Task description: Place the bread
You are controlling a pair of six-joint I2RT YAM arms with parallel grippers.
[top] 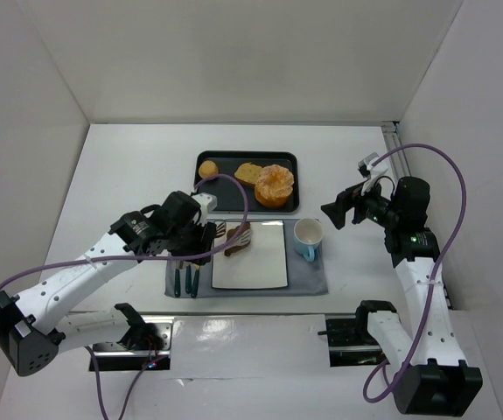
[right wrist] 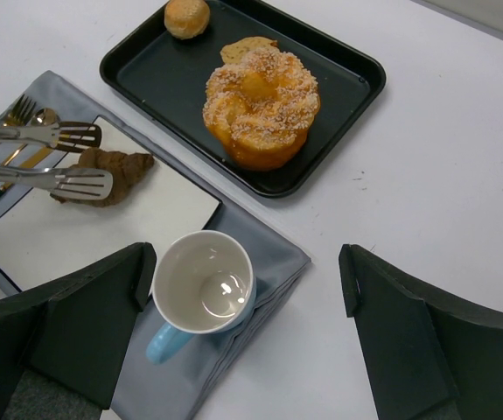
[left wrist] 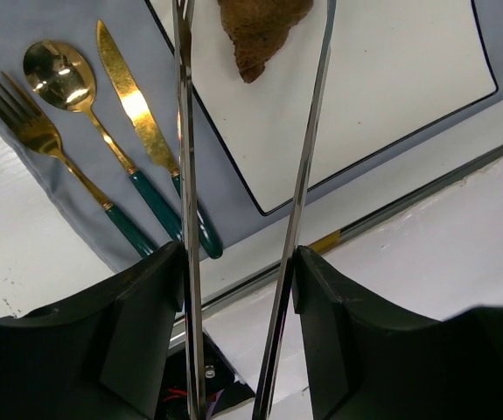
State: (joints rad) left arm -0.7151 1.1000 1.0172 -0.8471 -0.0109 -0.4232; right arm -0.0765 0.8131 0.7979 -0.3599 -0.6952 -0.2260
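Observation:
The left gripper should move outward to the tray next and bring the spread tongs over the ring pastry's side by the slice [top: 264, 181], since the dark bread is already on the plate.
A dark brown piece of bread [top: 239, 248] lies on the left part of the white plate [top: 264, 262]. My left gripper [top: 200, 238] is shut on metal tongs [top: 234, 233]. The tong arms [left wrist: 186, 175] are spread, with their tips on either side of the bread [left wrist: 260, 26], as the right wrist view also shows [right wrist: 115, 171]. I cannot tell whether the tips touch it. My right gripper [top: 338, 213] is open and empty, hovering above the mug [right wrist: 203, 284].
A black tray [top: 288, 160] at the back holds a sugared ring pastry [top: 274, 184], a bread slice [top: 248, 173] and a small round bun [top: 207, 168]. The plate sits on a grey mat [top: 312, 280]. A fork, spoon and knife [top: 185, 278] lie to its left.

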